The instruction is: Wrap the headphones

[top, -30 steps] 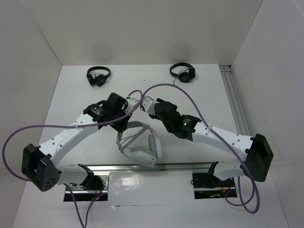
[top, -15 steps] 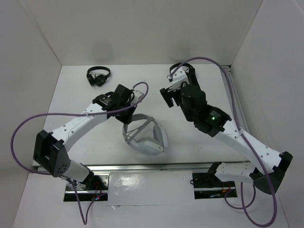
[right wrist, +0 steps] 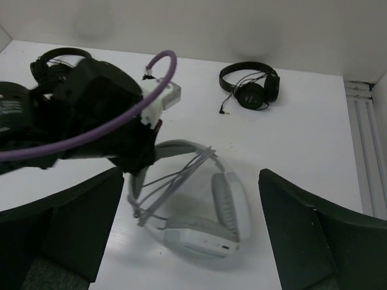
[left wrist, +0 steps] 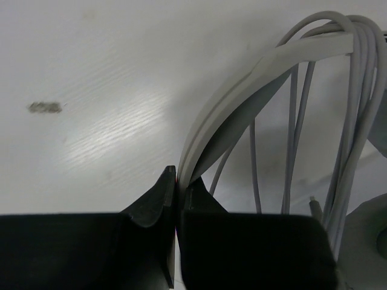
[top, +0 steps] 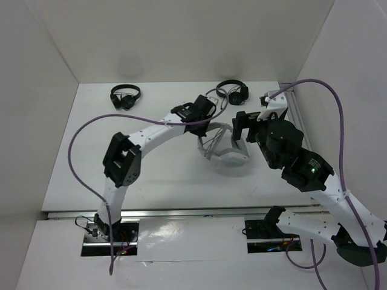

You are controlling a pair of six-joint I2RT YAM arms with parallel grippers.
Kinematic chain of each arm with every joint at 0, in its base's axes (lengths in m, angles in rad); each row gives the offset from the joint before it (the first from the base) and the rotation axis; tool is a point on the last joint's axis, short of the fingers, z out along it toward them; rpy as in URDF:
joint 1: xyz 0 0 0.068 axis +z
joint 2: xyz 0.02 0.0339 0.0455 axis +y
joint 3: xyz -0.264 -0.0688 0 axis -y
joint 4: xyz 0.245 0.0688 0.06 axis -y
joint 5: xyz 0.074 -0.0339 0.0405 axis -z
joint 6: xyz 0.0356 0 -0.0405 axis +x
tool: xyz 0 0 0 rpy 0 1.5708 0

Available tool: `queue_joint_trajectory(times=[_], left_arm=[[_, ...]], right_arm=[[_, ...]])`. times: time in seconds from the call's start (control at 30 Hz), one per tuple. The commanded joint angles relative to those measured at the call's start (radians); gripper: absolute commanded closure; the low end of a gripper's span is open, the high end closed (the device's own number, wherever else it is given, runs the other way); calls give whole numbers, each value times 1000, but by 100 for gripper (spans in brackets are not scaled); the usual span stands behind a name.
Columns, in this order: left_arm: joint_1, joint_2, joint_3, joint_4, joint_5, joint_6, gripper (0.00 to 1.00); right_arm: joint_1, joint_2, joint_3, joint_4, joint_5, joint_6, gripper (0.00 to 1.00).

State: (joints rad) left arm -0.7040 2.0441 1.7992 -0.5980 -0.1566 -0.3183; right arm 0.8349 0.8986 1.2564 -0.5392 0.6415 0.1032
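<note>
I will lower the headband point(left wrist: 242, 90) below my left gripper and to its right in the top view and release it there, because that spot is clear tabletop.
The white and light-grey headphones point(top: 227, 154) are held just above the table right of centre, earcups folded together, with the thin grey cable point(right wrist: 175, 178) wound in several strands across the headband. They also show in the right wrist view point(right wrist: 208, 220). My left gripper point(top: 204, 124) is shut on the headband point(left wrist: 242, 90), its jaws pinching the band's edge. My right gripper point(top: 243, 134) hangs above the headphones, to their right, open wide and empty, its fingers point(right wrist: 314, 241) at the sides of its wrist view.
Two small black headphones rest at the back of the table, one at the left point(top: 125, 96), one at the right point(top: 233, 91), the latter also in the right wrist view point(right wrist: 251, 84). A metal rail point(top: 299, 130) runs along the right wall.
My left gripper has carried the headphones through the air to the right and back. My right gripper has let go, pulled away and swung right, and now hovers above them.
</note>
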Motion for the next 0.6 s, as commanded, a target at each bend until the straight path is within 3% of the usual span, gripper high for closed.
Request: queue_joint_trajectory(times=[0.0, 0.27, 0.57], left_arm=[[-32, 100, 172, 38, -32, -158, 100], [-55, 281, 336, 70, -38, -349, 100], [-124, 301, 230, 112, -113, -482, 100]], right_arm=[[-3, 23, 84, -115, 75, 96, 0], [-3, 2, 84, -154, 47, 86, 0], [-3, -7, 66, -165, 3, 85, 0]])
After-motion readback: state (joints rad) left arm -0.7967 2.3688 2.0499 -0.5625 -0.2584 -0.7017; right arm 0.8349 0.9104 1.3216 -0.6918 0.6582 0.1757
